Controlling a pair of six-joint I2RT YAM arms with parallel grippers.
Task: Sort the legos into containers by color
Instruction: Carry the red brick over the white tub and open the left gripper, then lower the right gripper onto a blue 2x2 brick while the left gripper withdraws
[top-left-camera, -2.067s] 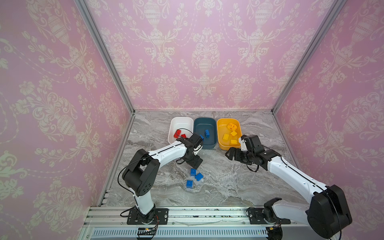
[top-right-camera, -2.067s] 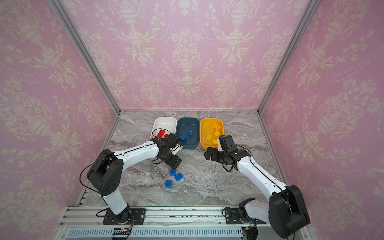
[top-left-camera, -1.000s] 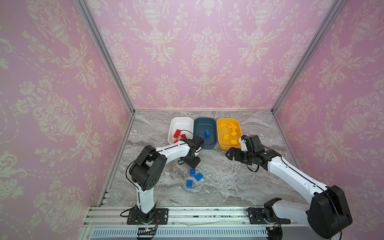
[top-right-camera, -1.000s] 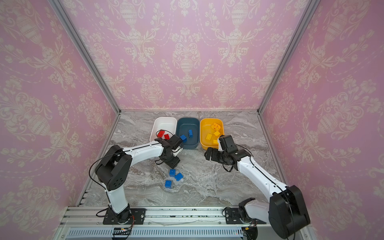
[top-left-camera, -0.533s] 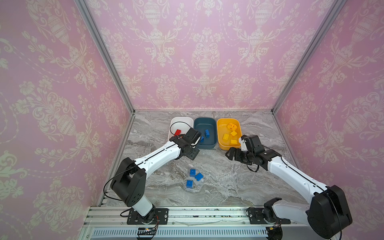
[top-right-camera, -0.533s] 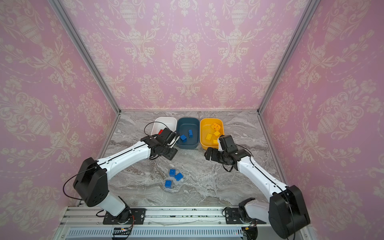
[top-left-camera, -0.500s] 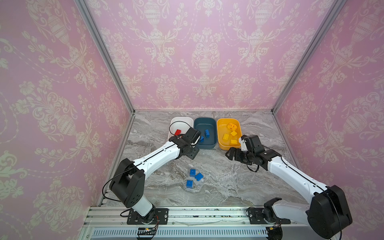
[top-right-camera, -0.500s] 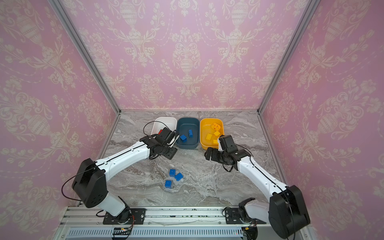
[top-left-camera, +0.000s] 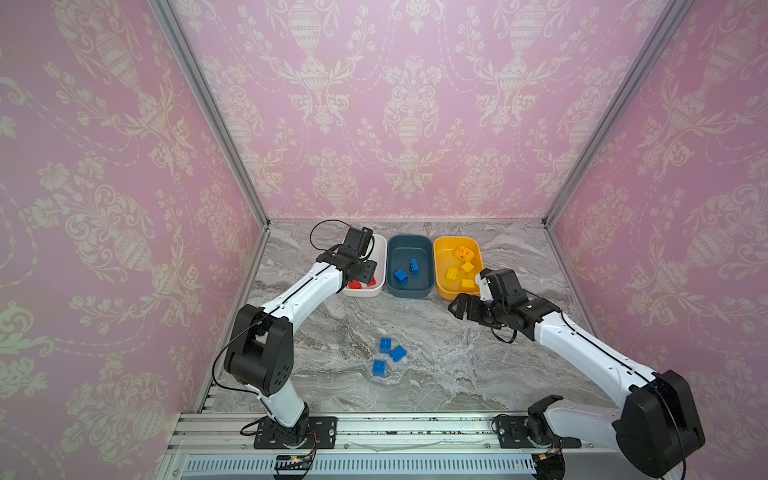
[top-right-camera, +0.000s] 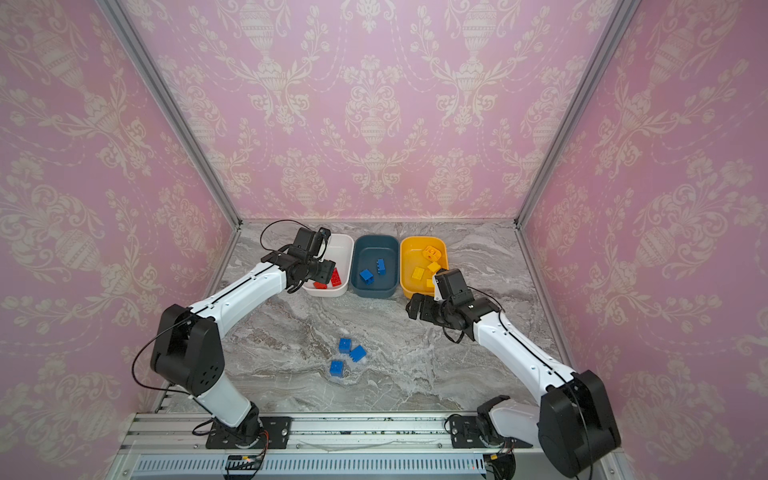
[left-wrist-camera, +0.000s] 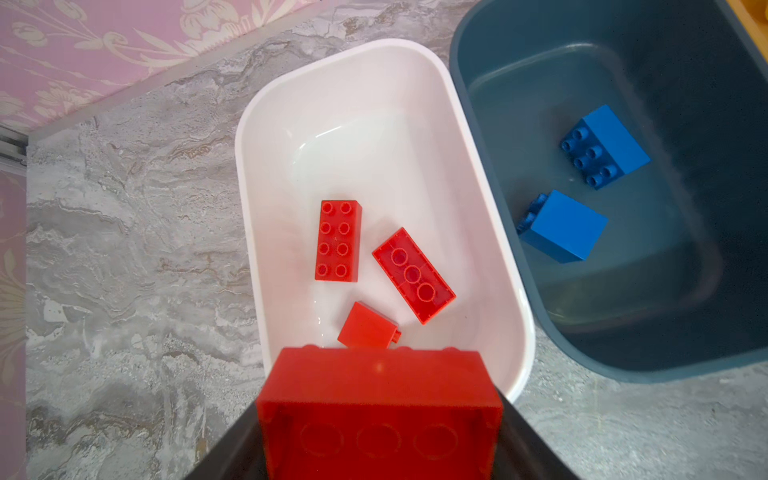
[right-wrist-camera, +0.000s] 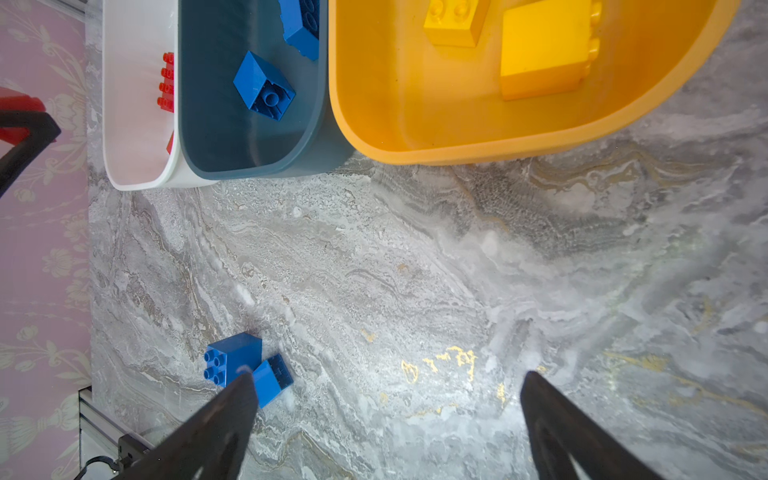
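Note:
I need to move my left gripper outward from the white tub's near rim to over the white tub's middle (left-wrist-camera: 374, 232) and let go of the red brick, because red bricks lie in the white tub (left-wrist-camera: 249, 216).
My left gripper (left-wrist-camera: 380, 415) is shut on a red brick (left-wrist-camera: 378, 399) and hangs over the near end of the white tub (left-wrist-camera: 249, 216). Three red bricks (left-wrist-camera: 337, 241) lie in that tub. The teal tub (top-left-camera: 409, 249) beside it holds two blue bricks (top-left-camera: 400, 275). The yellow tub (top-left-camera: 444, 253) holds several yellow pieces (top-left-camera: 451, 273). Three blue bricks (top-left-camera: 385, 345) lie close together on the marble near the front, seen in both top views. My right gripper (top-left-camera: 457, 307) stands open and empty in front of the yellow tub, above bare marble (right-wrist-camera: 384, 378).
The three tubs stand side by side at the back of the marble table (top-right-camera: 395, 374). Pink patterned walls close in the left, right and back sides. A metal rail (top-left-camera: 374, 424) with both arm bases runs along the front edge.
My left arm has swung back from beside the blue bricks to above the white tub, carrying the red brick. The right arm has not moved.

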